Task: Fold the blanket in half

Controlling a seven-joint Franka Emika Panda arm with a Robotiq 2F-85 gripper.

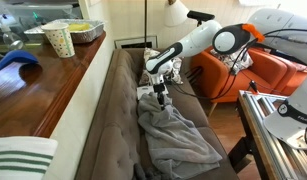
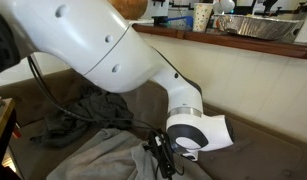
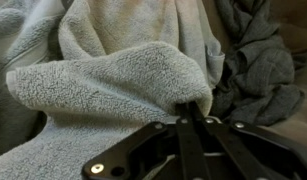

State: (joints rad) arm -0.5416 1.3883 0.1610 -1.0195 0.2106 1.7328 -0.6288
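Observation:
The fold goes over the blanket to the blanket's edge by the darker cloth [image 2: 96, 147] next and my gripper releases it there, as that edge lies across the blanket.
The light-grey blanket [image 1: 178, 130] lies rumpled on the brown sofa [image 1: 103, 130]. It also shows in an exterior view [image 2: 103, 155] and fills the wrist view [image 3: 103, 85]. My gripper [image 1: 161, 92] hangs over the blanket's far end. In the wrist view the gripper [image 3: 193, 108] has its fingers closed together, pinching a thick fold of the blanket. In an exterior view the gripper [image 2: 165, 158] is low by the fabric, partly hidden by the arm. A darker grey cloth [image 3: 255, 60] lies beside the blanket.
A wooden counter [image 1: 53, 75] runs beside the sofa, with a patterned cup [image 1: 59, 40] and foil tray [image 1: 85, 31]. A green-and-white striped cloth [image 1: 18, 158] lies at its near end. An orange armchair [image 1: 255, 72] stands past the sofa. A metal frame [image 1: 278, 130] stands nearby.

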